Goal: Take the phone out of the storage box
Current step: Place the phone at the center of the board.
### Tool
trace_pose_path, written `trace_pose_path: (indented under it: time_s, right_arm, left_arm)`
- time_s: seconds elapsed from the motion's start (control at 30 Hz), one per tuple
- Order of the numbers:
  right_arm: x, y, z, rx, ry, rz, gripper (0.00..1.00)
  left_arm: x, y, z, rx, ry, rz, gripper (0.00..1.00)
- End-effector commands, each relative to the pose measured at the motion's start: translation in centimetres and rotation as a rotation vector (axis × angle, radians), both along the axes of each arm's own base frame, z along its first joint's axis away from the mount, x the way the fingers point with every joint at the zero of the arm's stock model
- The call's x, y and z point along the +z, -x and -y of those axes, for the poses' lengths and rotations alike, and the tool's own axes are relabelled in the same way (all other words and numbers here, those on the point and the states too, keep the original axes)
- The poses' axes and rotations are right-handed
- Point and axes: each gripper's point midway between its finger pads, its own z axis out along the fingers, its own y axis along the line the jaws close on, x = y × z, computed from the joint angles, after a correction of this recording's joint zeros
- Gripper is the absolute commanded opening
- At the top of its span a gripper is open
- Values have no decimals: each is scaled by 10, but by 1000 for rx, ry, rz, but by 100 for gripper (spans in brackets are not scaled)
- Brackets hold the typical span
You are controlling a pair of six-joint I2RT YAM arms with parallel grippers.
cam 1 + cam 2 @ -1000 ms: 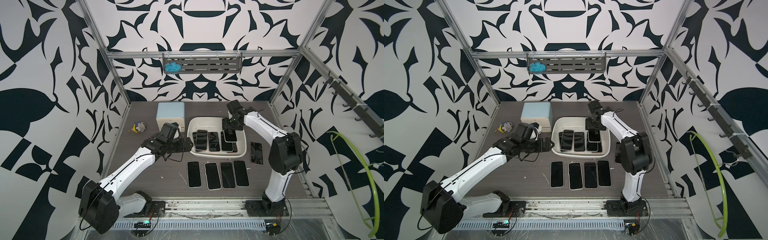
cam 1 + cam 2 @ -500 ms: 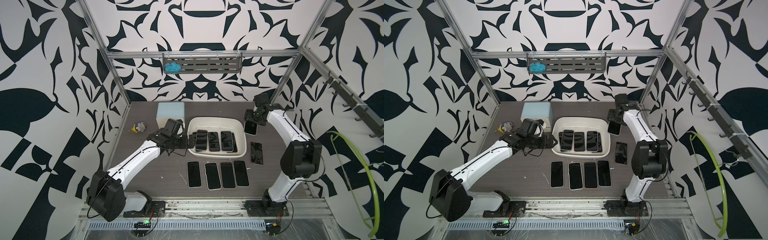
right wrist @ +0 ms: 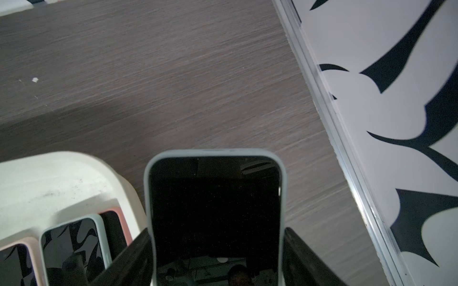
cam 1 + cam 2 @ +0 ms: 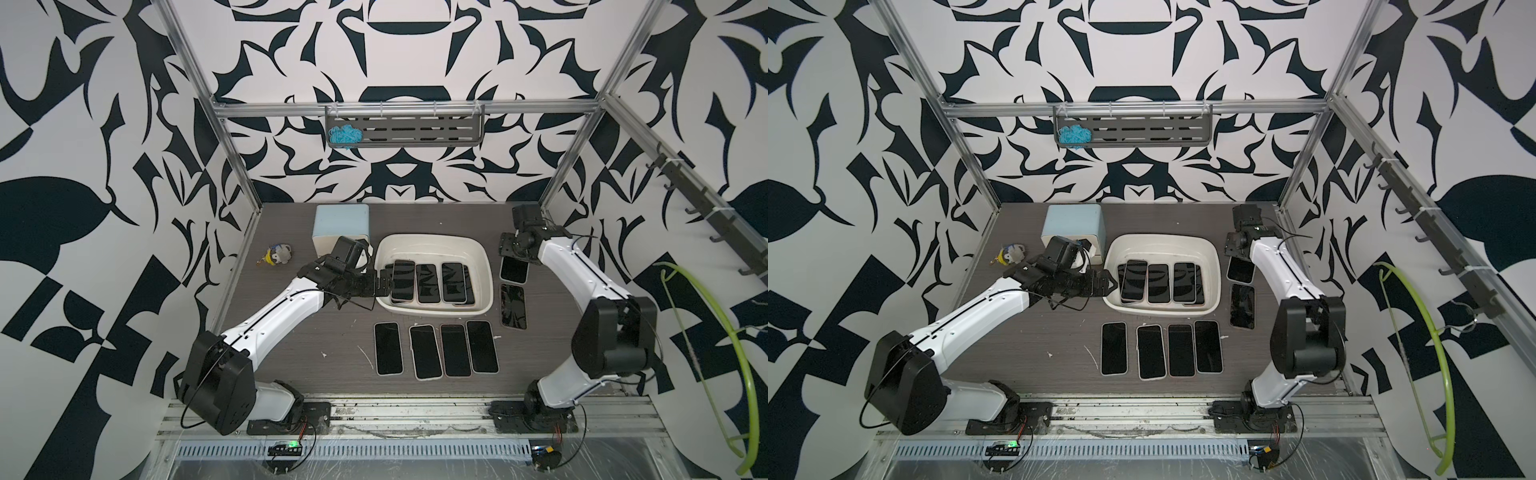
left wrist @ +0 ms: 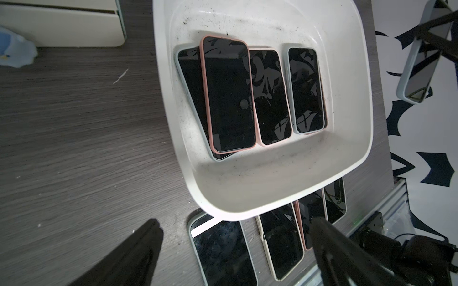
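Next, my right gripper draws back and down to bare table on the loose phone's rail side [image 4: 541, 310] and releases the phone there.
The cream-white storage box [image 4: 432, 240] [image 4: 1160, 241] [image 5: 247, 195] stands mid-table with several dark-screened phones lying in it, a pink-cased one [image 5: 228, 94] on top at its left end. My right gripper [image 3: 216, 231] [image 4: 513, 254] is shut on a pale-blue-cased phone [image 3: 214, 208] [image 4: 514, 271] [image 4: 1240, 269]. It holds that phone well above the table just right of the box. My left gripper [image 5: 235, 222] [image 4: 384, 283] [image 4: 1106, 283] is open and empty at the box's left rim.
A loose phone [image 4: 513, 307] lies on the table just in front of the held one. Several phones [image 4: 436, 349] lie in a row before the box. A blue-topped cube unit [image 4: 341, 224] and a small toy [image 4: 278, 255] sit at the back left. The frame rail [image 3: 347, 158] runs close on the right.
My right gripper has carried the phone from above the box out to its right side and lowered it. My left gripper has moved right, up to the box's left rim.
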Motion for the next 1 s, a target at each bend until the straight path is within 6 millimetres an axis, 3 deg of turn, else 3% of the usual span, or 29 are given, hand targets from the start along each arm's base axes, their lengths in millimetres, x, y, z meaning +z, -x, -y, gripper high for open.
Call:
trace_pose_path:
  time_s: [0.0,0.27,0.47,0.6,0.73,0.97]
  right_arm:
    - [39,0,18,-48,37,148,71]
    - [-2,41,44,-83,-10,78,71]
    - [-28,83,74,-153,-9,-13,71]
    - [-50,103,91,-152,70,-127,71]
    - [-68,110,99,-165,116,-173,70]
    - [-93,105,103,-134,123,-228,72]
  left_arm:
    - [4,-3,6,-29,19,5,100]
    - [7,-5,13,-42,49,-6,100]
    - [7,-1,10,-19,78,11,100]
    - [1,5,6,13,109,19,100]
    - [4,12,1,40,137,39,100]
    - [17,24,-25,85,97,129,100]
